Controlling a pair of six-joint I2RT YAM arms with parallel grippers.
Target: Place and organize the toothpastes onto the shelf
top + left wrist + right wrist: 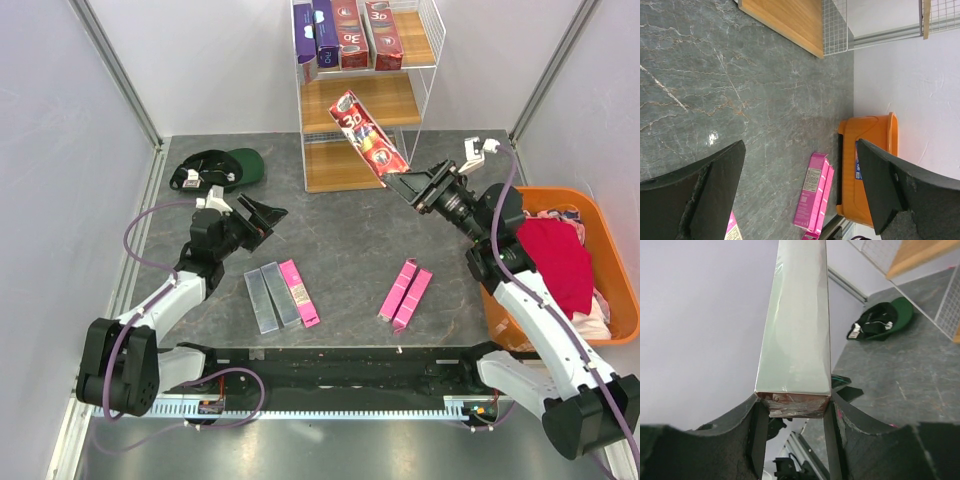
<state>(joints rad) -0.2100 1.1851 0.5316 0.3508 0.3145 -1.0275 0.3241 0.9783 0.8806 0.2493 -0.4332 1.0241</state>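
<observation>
I should next raise my right gripper outward, slide the dark red toothpaste carton onto a bare part of the top board and release, since that part remains beside the red cartons.
My right gripper is shut on the end of a dark red "3D" toothpaste carton, held tilted in the air in front of the white wire shelf. The right wrist view shows that carton clamped between both fingers. Several purple and red cartons stand on the top board. On the table lie two silver-grey cartons, a pink one beside them, and two pink ones further right, which also show in the left wrist view. My left gripper hovers open and empty above the table.
A green cap lies at the far left of the table. An orange basket with red cloth stands at the right edge. White walls enclose the table on three sides.
</observation>
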